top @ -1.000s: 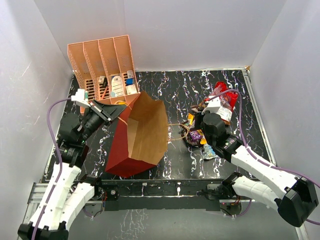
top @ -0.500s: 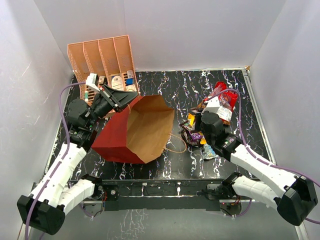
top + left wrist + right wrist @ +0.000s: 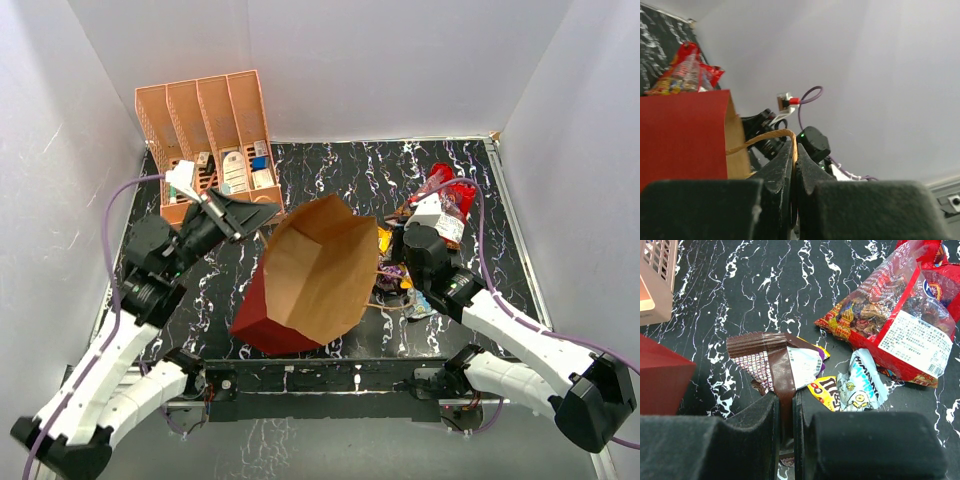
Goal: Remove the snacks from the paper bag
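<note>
My right gripper holds the brown packet and will next lower it a little beside the yellow and silver-blue packets, because the snacks already out of the bag lie there.
The paper bag point(image 3: 310, 275) hangs tilted at the table's middle, brown inside facing up, dark red outside point(image 3: 262, 325) low on the left. My left gripper point(image 3: 262, 212) is shut on its tan loop handle point(image 3: 760, 137), and the bag's red side point(image 3: 680, 135) hangs to the left of it in the left wrist view. My right gripper point(image 3: 786, 400) is shut on a brown-and-purple packet point(image 3: 775, 362) just right of the bag. A yellow packet point(image 3: 825, 392), a silver-blue packet point(image 3: 860, 382) and the large red-and-clear sweets bag point(image 3: 895, 305) lie on the table beside it.
The peach slotted rack point(image 3: 205, 130) with small white and blue boxes stands at the back left, behind my left gripper. The sweets bag point(image 3: 450, 195) lies at the back right, near the table's right edge. White walls close in the black marbled table point(image 3: 340, 170).
My left gripper has swung the bag by its handle up and to the right; the bag now overlaps the small packets. My right gripper has stayed over the packets.
</note>
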